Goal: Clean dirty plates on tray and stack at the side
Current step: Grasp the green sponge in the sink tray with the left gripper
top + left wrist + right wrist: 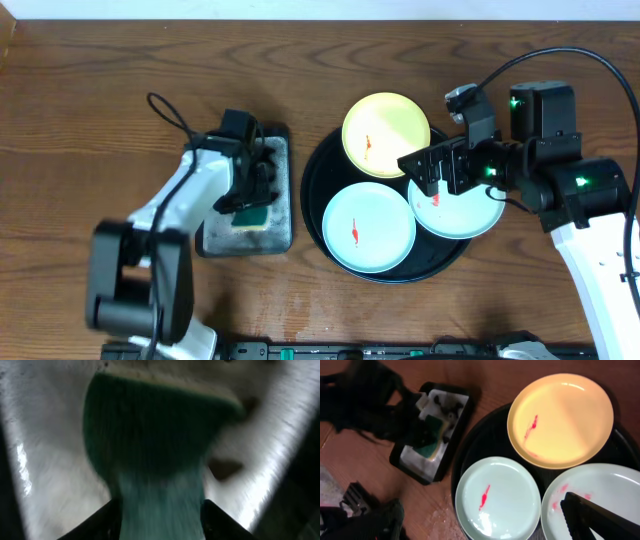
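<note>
I will move my right gripper down and back next, onto the front mint plate's rim by the other mint plate, because that part of the plate's rim leaves the red smear uncovered.
The black tray holds three plates. The pale yellow plate at its back has a red smear, as the right wrist view shows too. A mint plate at the front left also has a red smear. A second mint plate at the right carries pink smudges. My right gripper hovers open over the tray, one finger above the right mint plate. My left gripper is shut on a green and yellow sponge.
A small dark rectangular dish, left of the tray, holds the sponge. A damp patch marks the wood in front of the tray. A black cable loops behind the left arm.
</note>
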Robot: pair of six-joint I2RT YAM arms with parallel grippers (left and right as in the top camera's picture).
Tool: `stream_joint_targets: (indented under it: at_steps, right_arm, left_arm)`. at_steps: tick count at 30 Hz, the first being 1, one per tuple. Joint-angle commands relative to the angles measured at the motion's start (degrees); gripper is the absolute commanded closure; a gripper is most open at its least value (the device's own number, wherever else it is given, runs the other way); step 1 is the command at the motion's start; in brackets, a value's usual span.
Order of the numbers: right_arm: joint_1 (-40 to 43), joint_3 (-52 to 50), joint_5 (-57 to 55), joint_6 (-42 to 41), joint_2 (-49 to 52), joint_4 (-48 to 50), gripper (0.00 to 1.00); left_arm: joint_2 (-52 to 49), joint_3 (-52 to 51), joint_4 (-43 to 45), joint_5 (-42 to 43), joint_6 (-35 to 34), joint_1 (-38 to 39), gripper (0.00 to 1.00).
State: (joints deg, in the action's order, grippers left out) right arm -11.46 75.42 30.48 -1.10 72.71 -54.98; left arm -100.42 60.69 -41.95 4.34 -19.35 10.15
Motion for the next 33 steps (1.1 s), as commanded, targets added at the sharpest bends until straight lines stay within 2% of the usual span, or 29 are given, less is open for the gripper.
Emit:
stream_joint_targets:
  at_steps: [1,2,5,12,20,23,26,27,33]
  right_arm:
    - [0.4,1.0,1.1,-1.1,-0.1,-0.6,0.01]
    - [0.4,1.0,1.1,-1.1,-0.1,-0.9,0.01]
    - [0.4,1.0,1.1,-1.0,-0.1,-1.2,0.01]
    - [0.4,1.0,1.1,-1.0,-0.1,-1.2,0.01]
    - [0.4,0.4,-1.2,-1.0,0.1,-2.0,0.01]
    - [0.1,-0.6,-6.8,-3.0,1.2,-5.4,0.23]
    - [-1.1,-3.6,-12.3,-7.7,3.7,-8.2,0.54]
    - [-1.4,-5.2,-12.8,-8.6,4.4,-8.3,0.57]
    - [-2.4,-16.8,-13.0,-11.5,10.7,-5.3,0.61]
  left_arm:
    - [-5.1,-0.3,3.0,0.3,-0.8,-0.5,0.57]
    - [-6.6,-0.3,3.8,1.5,-0.8,-0.5,0.62]
    - [-8.3,-0.3,3.8,2.3,-0.8,-0.5,0.92]
    - [-5.3,2.5,0.1,2.3,-0.8,-0.5,0.92]
    - [5.9,5.8,-4.9,2.3,-0.6,-0.4,0.92]
    - [11.1,5.8,-6.9,2.3,-0.6,-0.4,0.93]
    - [15.5,5.8,-9.0,2.3,-0.6,-0.4,0.93]
    - [16.5,5.8,-9.7,2.3,-0.6,-0.4,0.93]
    - [21.3,5.8,-12.8,3.9,-0.6,-0.2,0.93]
